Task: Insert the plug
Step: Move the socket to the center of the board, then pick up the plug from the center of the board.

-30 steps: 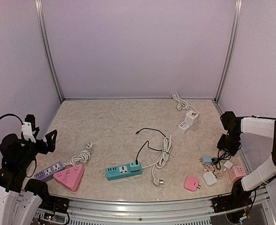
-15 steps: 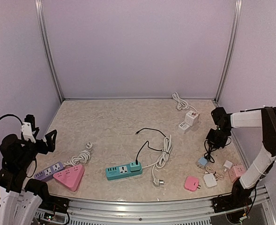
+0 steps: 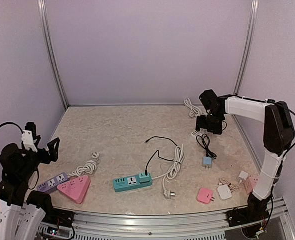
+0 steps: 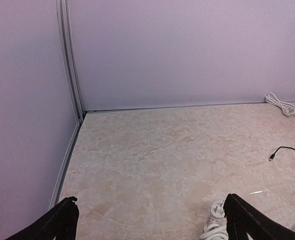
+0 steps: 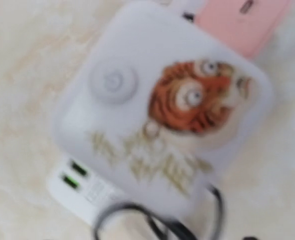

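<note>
My right gripper moves back over the cable and down to the body of the light-blue plug (image 3: 207,161) next, which leaves the plug's pins free.
A light-blue plug (image 3: 207,161) lies on the table, and its black cable (image 3: 205,142) loops up to my right gripper (image 3: 209,126). That gripper hovers over a white cube socket (image 5: 162,110) with a tiger picture, which fills the blurred right wrist view. The black cable (image 5: 157,220) crosses the bottom of that view. No fingers show there, so I cannot tell the gripper's state or whether it holds the cable. My left gripper (image 4: 155,222) is open and empty, raised at the far left (image 3: 42,150).
A teal power strip (image 3: 132,182) with a black plug (image 3: 144,175) in it lies front centre. A white corded plug (image 3: 168,194) lies beside it, and a coiled white cable (image 3: 89,162) further left. A purple strip (image 3: 53,183) and pink triangular socket (image 3: 74,188) sit front left, with small chargers (image 3: 224,191) front right.
My right arm swung from the front right corner to the back, over the white cube socket. The light-blue plug and its black cable slid left and away. The left arm stayed put.
</note>
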Tool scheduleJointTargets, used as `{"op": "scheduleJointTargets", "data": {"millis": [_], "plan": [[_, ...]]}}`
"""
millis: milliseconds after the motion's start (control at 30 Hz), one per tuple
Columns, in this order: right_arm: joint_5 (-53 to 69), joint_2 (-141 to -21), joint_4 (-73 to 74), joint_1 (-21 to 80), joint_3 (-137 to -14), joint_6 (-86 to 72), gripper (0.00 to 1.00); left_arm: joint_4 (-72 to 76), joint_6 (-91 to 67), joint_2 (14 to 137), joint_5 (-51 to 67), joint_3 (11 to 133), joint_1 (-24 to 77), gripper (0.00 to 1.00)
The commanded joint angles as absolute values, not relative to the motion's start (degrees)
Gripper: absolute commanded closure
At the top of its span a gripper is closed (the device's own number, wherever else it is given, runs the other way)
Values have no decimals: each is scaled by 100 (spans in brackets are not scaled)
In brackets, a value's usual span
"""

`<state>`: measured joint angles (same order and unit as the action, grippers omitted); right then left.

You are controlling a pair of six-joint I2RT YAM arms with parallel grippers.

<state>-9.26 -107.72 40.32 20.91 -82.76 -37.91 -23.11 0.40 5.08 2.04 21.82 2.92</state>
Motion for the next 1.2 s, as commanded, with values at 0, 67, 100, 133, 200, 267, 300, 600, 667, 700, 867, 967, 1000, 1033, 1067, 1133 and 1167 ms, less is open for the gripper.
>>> {"op": "scheduleJointTargets", "data": {"millis": [0,67,100,133,200,267,300,600,667,700,867,967,1000,1033,1067,1133,1167], "plan": [[-1737,-10377,5449,2272,-8038,-3909,15,-2229,35,426,157,2111,220,1],[-1454,-10152,5403,2302,-7680,-4057,15,-2215,31,437,154,2109,220,1],[-1302,-10091,5361,2314,-7530,-4129,16,-2215,32,439,157,2109,220,1],[-1156,-10045,5301,2346,-7399,-4191,18,-2215,33,439,158,2109,220,1],[-1013,-9984,5249,2429,-7221,-4306,22,-2223,35,425,145,2116,220,1],[-990,-9959,5226,2533,-7095,-4404,23,-2232,34,414,149,2118,203,1],[-963,-9963,5183,2589,-7030,-4445,22,-2232,30,407,147,2118,191,1],[-911,-10326,4885,2806,-6723,-4627,28,-2258,32,361,149,2118,143,1],[-956,-10363,4772,2812,-6649,-4641,31,-2242,31,359,149,2118,145,1],[-894,-10389,4701,2805,-6619,-4630,34,-2241,30,365,156,2118,147,1],[-719,-10525,4483,2804,-6558,-4627,40,-2243,35,380,156,2118,130,1],[-958,-10536,4668,2841,-6633,-4658,41,-2241,35,378,155,2118,110,1],[-1140,-10524,4810,2873,-6698,-4658,41,-2241,35,378,160,2118,110,1],[-1302,-10509,4954,2905,-6792,-4654,41,-2236,35,385,160,2116,112,1],[-1521,-10485,5137,2958,-6899,-4650,41,-2233,33,386,173,2110,110,1],[-1928,-10436,5555,3101,-7195,-4670,40,-2225,35,393,183,2108,106,1],[-2161,-10413,5792,3201,-7389,-4693,39,-2224,35,388,178,2109,110,1]]}}
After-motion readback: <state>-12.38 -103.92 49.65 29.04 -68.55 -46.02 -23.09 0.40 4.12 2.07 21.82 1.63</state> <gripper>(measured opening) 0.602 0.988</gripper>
